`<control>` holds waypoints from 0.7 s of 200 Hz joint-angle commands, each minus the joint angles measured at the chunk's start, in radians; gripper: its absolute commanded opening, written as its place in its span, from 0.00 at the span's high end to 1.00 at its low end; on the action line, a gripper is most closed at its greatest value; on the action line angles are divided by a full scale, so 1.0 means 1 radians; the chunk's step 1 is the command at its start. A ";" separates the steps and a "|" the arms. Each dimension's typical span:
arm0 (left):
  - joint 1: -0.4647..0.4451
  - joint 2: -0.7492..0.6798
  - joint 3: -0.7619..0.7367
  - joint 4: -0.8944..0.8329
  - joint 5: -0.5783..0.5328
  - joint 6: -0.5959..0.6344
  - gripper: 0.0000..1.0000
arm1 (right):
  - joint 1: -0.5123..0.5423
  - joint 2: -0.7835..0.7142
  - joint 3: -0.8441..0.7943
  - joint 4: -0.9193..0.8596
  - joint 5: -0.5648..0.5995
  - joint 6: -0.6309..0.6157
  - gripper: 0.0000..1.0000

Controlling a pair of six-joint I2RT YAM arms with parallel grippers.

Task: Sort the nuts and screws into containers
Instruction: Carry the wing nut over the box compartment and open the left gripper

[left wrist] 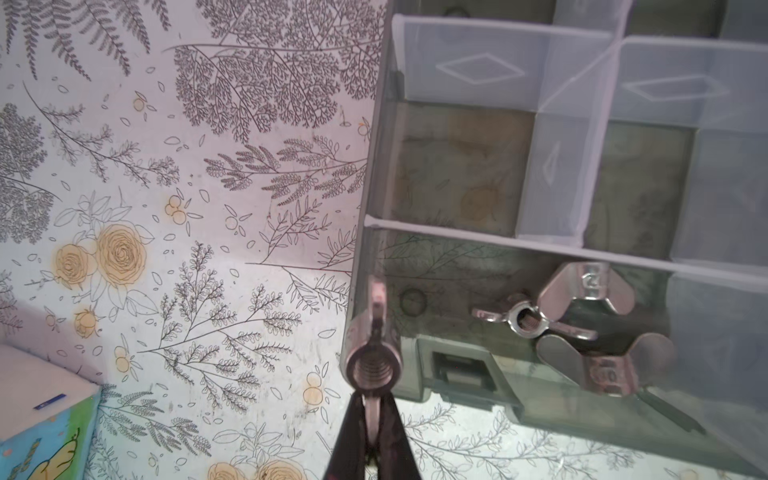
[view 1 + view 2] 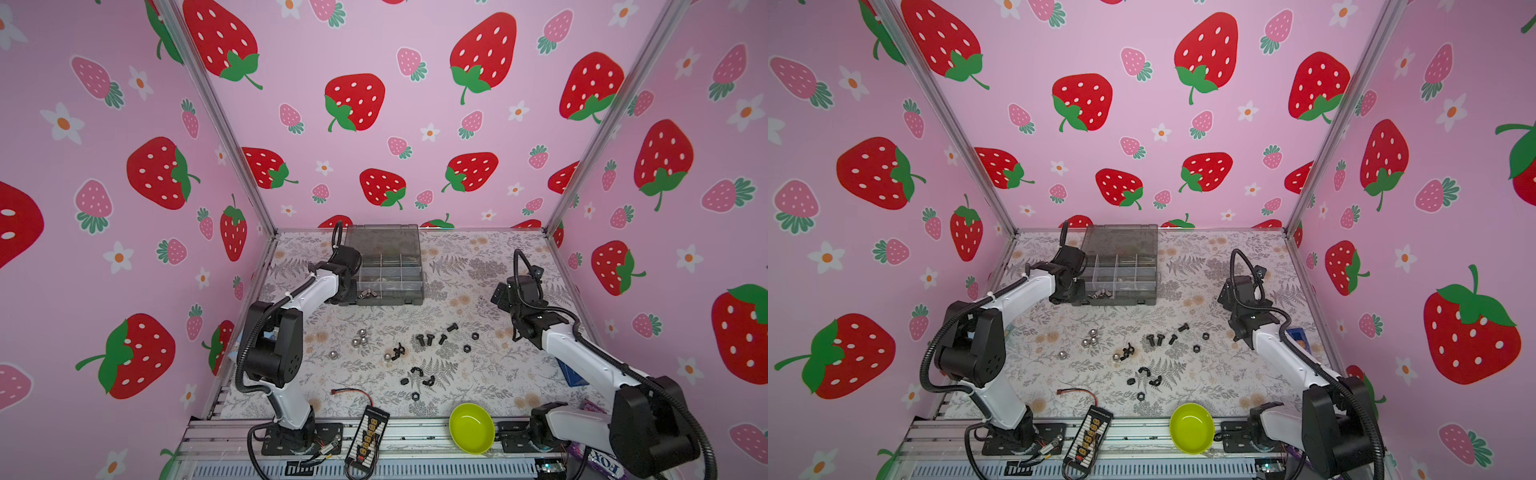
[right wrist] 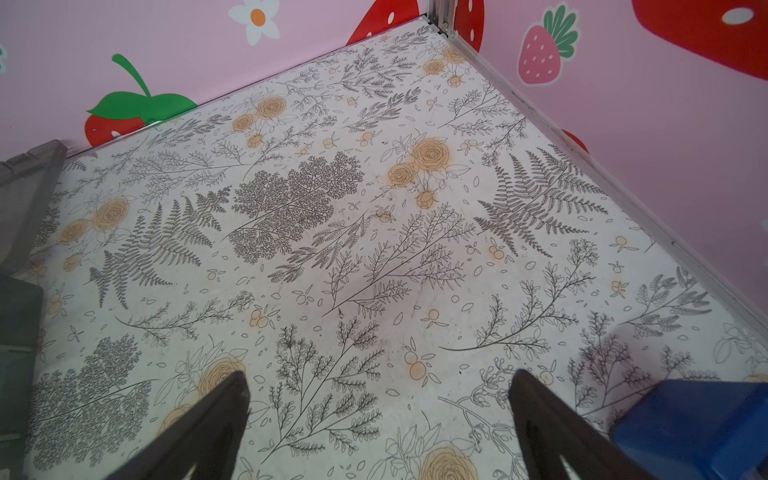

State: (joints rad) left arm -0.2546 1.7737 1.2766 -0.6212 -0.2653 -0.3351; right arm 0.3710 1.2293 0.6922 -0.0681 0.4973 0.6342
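Note:
My left gripper eases outward over the front container's bare end point(image 2: 1089, 294) point(image 1: 417, 300) next and releases the nut, since that spot by matching nuts lies outward of my gripper.
My left gripper point(image 1: 374, 401) is shut on a silver winged nut point(image 1: 374, 363), held at the left front corner of the smoky-grey organizer box point(image 2: 390, 300) point(image 2: 1125, 300) point(image 1: 374, 199). Its front-left container holds more silver winged nuts point(image 1: 582, 324) point(image 2: 371, 294). In both top views loose silver balls point(image 2: 360, 338) point(image 2: 1090, 338), black screws point(image 2: 428, 340) point(image 2: 1156, 340) and black nuts point(image 2: 415, 376) point(image 2: 1144, 376) lie mid-table. Over bare table at the right, my right gripper point(image 3: 378, 399) point(image 2: 500, 299) is open and holds nothing.
A lime-green bowl point(image 2: 471, 428) sits at the front edge. Left of it lie a red-and-black wire point(image 2: 353, 392) and a black connector board point(image 2: 368, 434). A blue box point(image 3: 698, 424) lies near the right arm, and a colourful box point(image 1: 41, 415) lies by the left arm.

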 commanded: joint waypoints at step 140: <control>0.019 0.077 0.089 0.012 0.052 0.008 0.76 | 0.000 0.021 0.017 -0.013 0.009 0.014 0.00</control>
State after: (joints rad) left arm -0.2413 1.8488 1.3323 -0.5983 -0.2153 -0.3199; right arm 0.3710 1.2446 0.6926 -0.0689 0.4973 0.6342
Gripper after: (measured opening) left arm 0.208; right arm 0.996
